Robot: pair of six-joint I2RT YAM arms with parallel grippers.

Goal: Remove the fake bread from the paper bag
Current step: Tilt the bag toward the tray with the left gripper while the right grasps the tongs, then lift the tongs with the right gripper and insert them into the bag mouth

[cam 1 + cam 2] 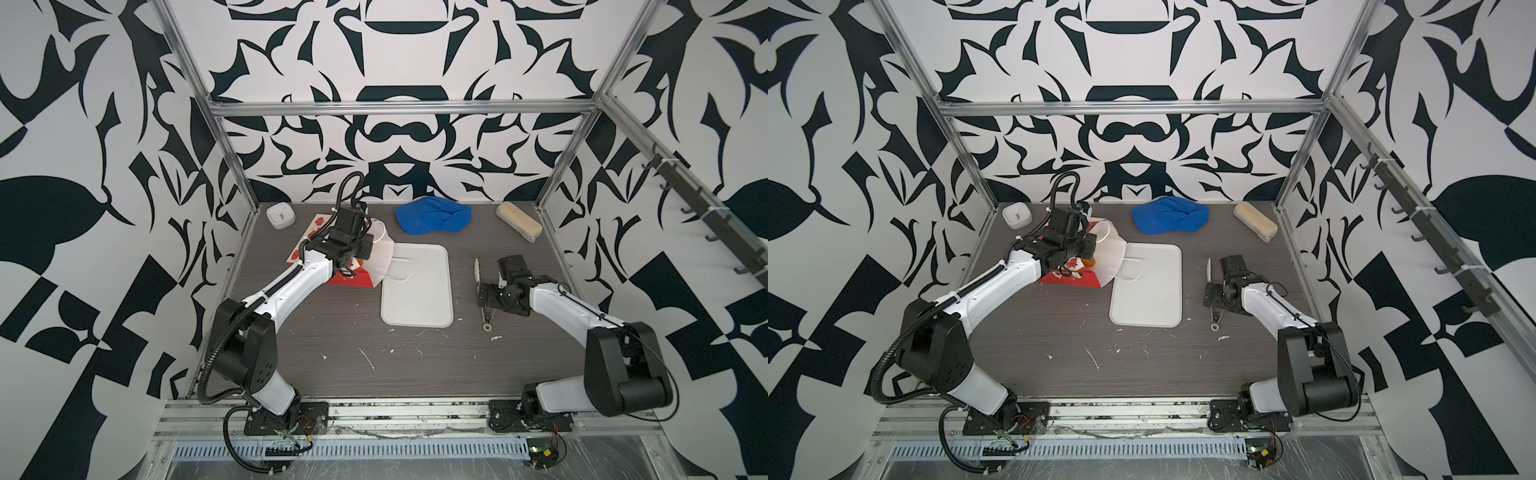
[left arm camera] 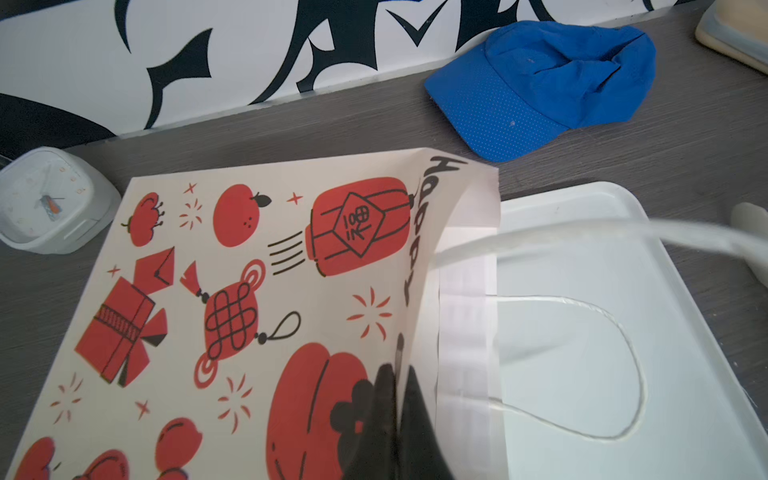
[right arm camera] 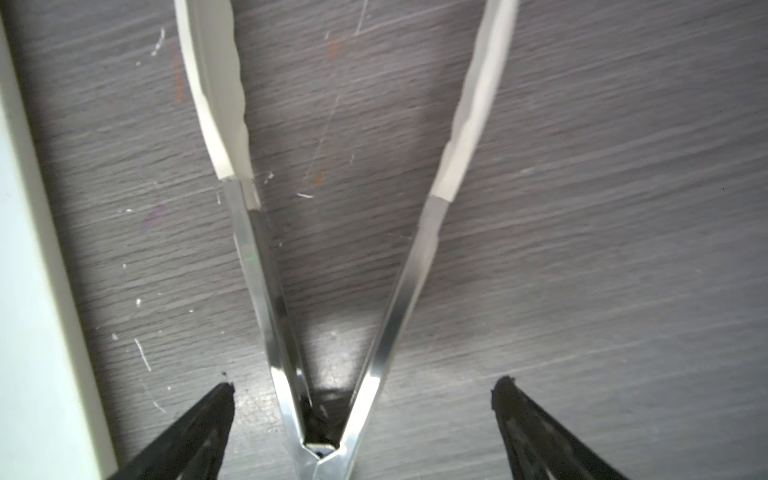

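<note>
I need to lower my right gripper next, slightly toward the white tray (image 1: 415, 309), and close it around the tongs' metal arms, because they are nearer its tray-side finger.
The paper bag (image 1: 353, 283) (image 1: 1073, 279) lies on its side at the back left, red prints up, white-lined mouth facing the white tray (image 1: 415, 309). My left gripper (image 2: 399, 368) is shut on the bag's upper wall (image 2: 249, 291) near the mouth and holds it lifted. A small orange-brown bit (image 1: 1089, 262) shows inside the mouth; I cannot tell which piece of the fake bread it is, and the rest is hidden. My right gripper (image 3: 361, 386) (image 1: 485, 309) is open and straddles the hinge end of metal tongs (image 3: 266, 270) without touching them.
The tongs' white tip (image 1: 477, 270) points toward the back, right of the tray (image 3: 25, 291). A blue cap (image 1: 432, 220) (image 2: 540, 83), a white clock (image 1: 280, 216) and a beige block (image 1: 519, 226) stand along the back wall. The bag's cord handles (image 2: 623, 332) lie over the tray (image 2: 648, 453).
</note>
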